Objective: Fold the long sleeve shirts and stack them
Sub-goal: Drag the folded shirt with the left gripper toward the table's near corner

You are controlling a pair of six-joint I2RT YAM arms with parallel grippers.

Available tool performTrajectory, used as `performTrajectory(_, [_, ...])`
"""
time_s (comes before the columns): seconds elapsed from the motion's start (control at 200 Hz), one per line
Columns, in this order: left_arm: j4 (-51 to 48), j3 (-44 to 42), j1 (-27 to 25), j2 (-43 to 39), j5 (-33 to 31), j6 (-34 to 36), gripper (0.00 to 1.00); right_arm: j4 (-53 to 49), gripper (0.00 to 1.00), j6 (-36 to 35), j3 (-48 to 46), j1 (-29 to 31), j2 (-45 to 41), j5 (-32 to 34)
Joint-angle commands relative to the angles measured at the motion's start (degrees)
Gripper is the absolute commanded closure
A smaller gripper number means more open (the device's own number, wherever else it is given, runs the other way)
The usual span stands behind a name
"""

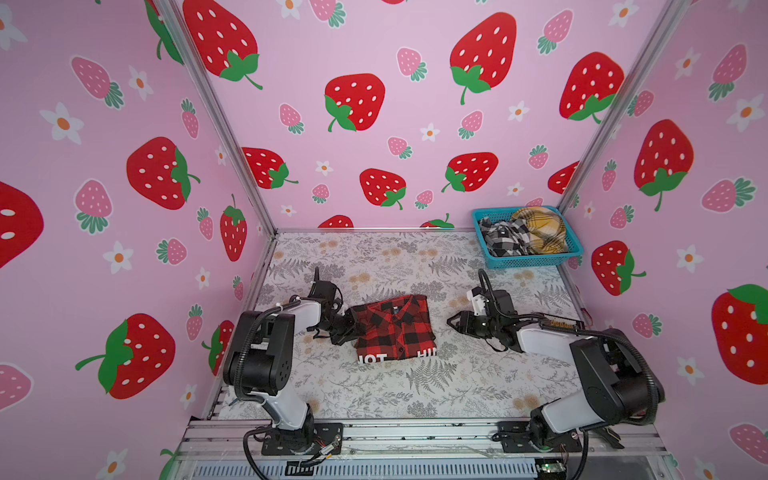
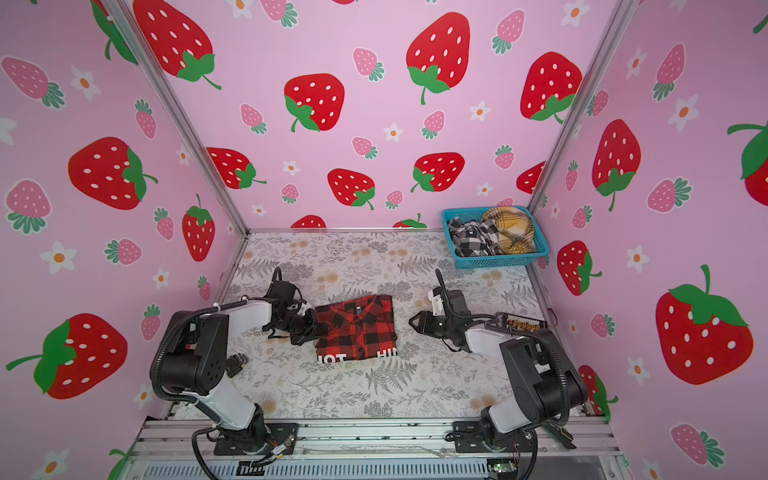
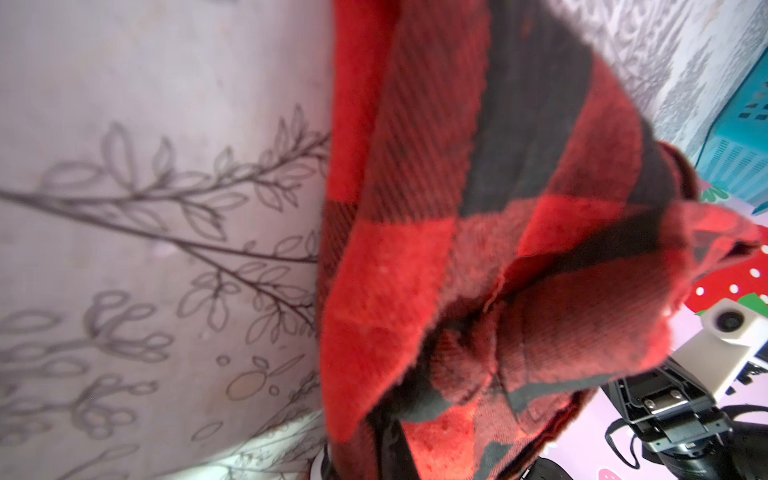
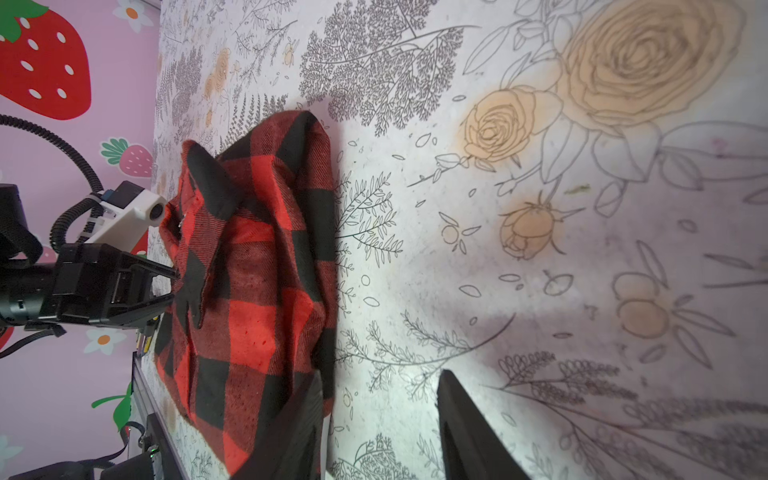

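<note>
I should drag the shirt outward with my left gripper, toward the table's back corner (image 1: 293, 272) opposite the basket. I should release the shirt's fold there, since that part of the table is bare.
A red-and-black buffalo check shirt (image 1: 392, 328) (image 2: 357, 328) lies folded in the middle of the table, with white letters along its near edge. My left gripper (image 1: 351, 326) (image 2: 313, 326) is at the shirt's left edge, shut on a fold of the red cloth (image 3: 457, 249). The cloth covers its fingertips in the left wrist view. My right gripper (image 1: 451, 321) (image 2: 411, 322) (image 4: 380, 399) stands open on the shirt's right side, a short gap away, with only bare tabletop between its fingers. The right wrist view shows the shirt (image 4: 249, 270) with the left gripper (image 4: 174, 286) pinching its far edge.
A teal mesh basket (image 1: 528, 262) (image 2: 494, 262) (image 3: 739, 158) stands at the back right corner. It holds a crumpled black-and-white plaid shirt (image 1: 500, 239) and a mustard-yellow plaid shirt (image 1: 540, 230). Pink strawberry walls close in three sides. A metal rail (image 1: 415, 436) runs along the front.
</note>
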Motion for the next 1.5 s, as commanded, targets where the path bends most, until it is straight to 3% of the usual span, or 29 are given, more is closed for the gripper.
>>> performTrajectory(0.0, [-2.2, 2.1, -0.3, 0.9, -1.3, 1.3, 0.97, 0.7, 0.53, 0.3, 0.0, -0.5, 0.7, -0.6])
performTrajectory(0.56, [-8.4, 7.2, -0.3, 1.4, -6.3, 4.7, 1.00, 2.5, 0.53, 0.7, -0.7, -1.5, 1.4, -2.8])
performTrajectory(0.69, [-13.5, 12.1, 0.3, 2.0, -10.9, 7.5, 1.00, 3.1, 0.53, 0.8, -1.1, -1.9, 1.3, -3.4])
performTrajectory(0.815, [-19.7, 19.1, 1.8, 3.4, -19.7, 11.1, 1.00, 3.7, 0.53, 0.9, -1.4, -2.1, 1.3, -4.0])
performTrajectory(1.121, [-27.1, 37.6, 12.7, 11.8, -39.0, 20.0, 1.00, 4.8, 0.53, 0.8, -2.4, -2.4, 0.5, -4.9])
performTrajectory(1.331, [-23.9, 42.5, 20.9, 16.1, -44.1, 24.0, 1.00, 5.7, 0.53, 0.6, -2.5, -2.6, 1.0, -6.3])
performTrajectory(1.496, [-24.3, 49.5, 24.4, 23.0, -48.5, 27.5, 1.00, 6.0, 0.54, 0.4, -2.6, -3.3, 2.1, -7.7])
